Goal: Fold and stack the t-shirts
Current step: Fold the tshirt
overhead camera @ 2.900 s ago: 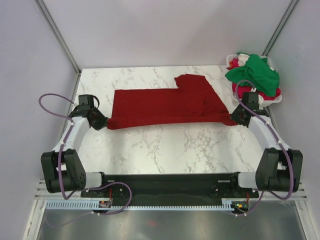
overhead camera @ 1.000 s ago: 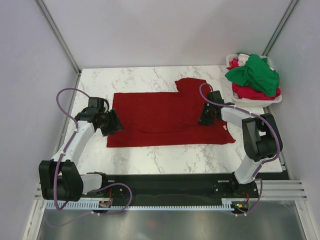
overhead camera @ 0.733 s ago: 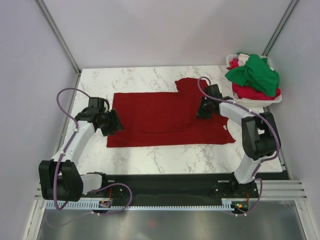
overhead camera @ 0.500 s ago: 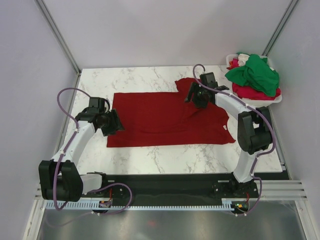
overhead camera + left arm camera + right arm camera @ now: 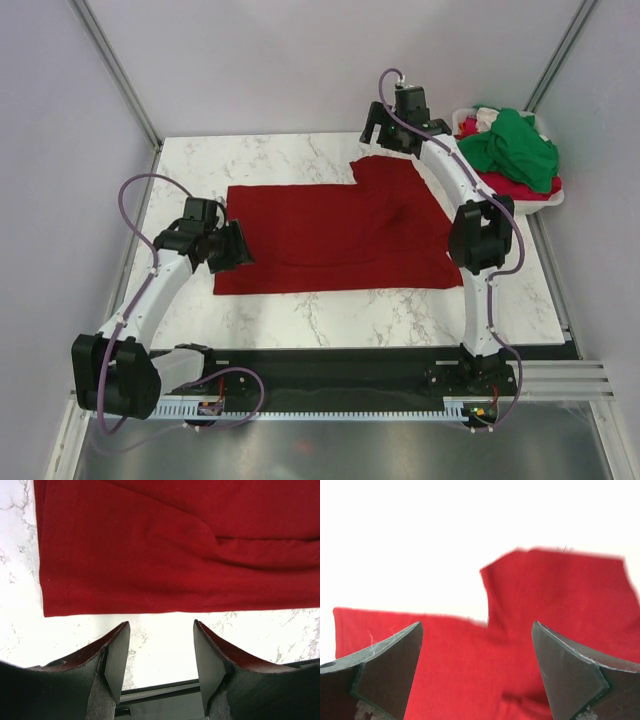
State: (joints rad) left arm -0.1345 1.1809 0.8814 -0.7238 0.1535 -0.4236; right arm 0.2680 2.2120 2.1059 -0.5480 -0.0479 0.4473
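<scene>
The sleeve's far edge [image 5: 390,160] [image 5: 570,556] is well below my right gripper and to its right in the wrist view. I will move my open fingers that way and down onto it.
A dark red t-shirt [image 5: 330,225] lies flat on the marble table, folded lengthwise, with one sleeve [image 5: 385,170] sticking out toward the back. My left gripper [image 5: 236,247] hovers well above the table at the shirt's left end. In the left wrist view it [image 5: 161,624] is open over bare marble, just off the shirt's hem [image 5: 150,555]. My right gripper [image 5: 379,124] is raised high above the table's far edge, behind the sleeve. It [image 5: 476,625] is open and holds nothing, with the shirt [image 5: 555,620] well below it. A bright green t-shirt [image 5: 512,145] and lighter red t-shirts [image 5: 500,186] are piled at the back right.
The white plastic basket [image 5: 553,200] holding the green and red pile stands at the back right corner. Grey walls and metal frame posts [image 5: 120,75] close in the table. The black base rail [image 5: 330,365] runs along the near edge.
My right gripper has opened, let go of the dark red shirt and lifted away to the back of the table. The left gripper has also moved and opened part way.
</scene>
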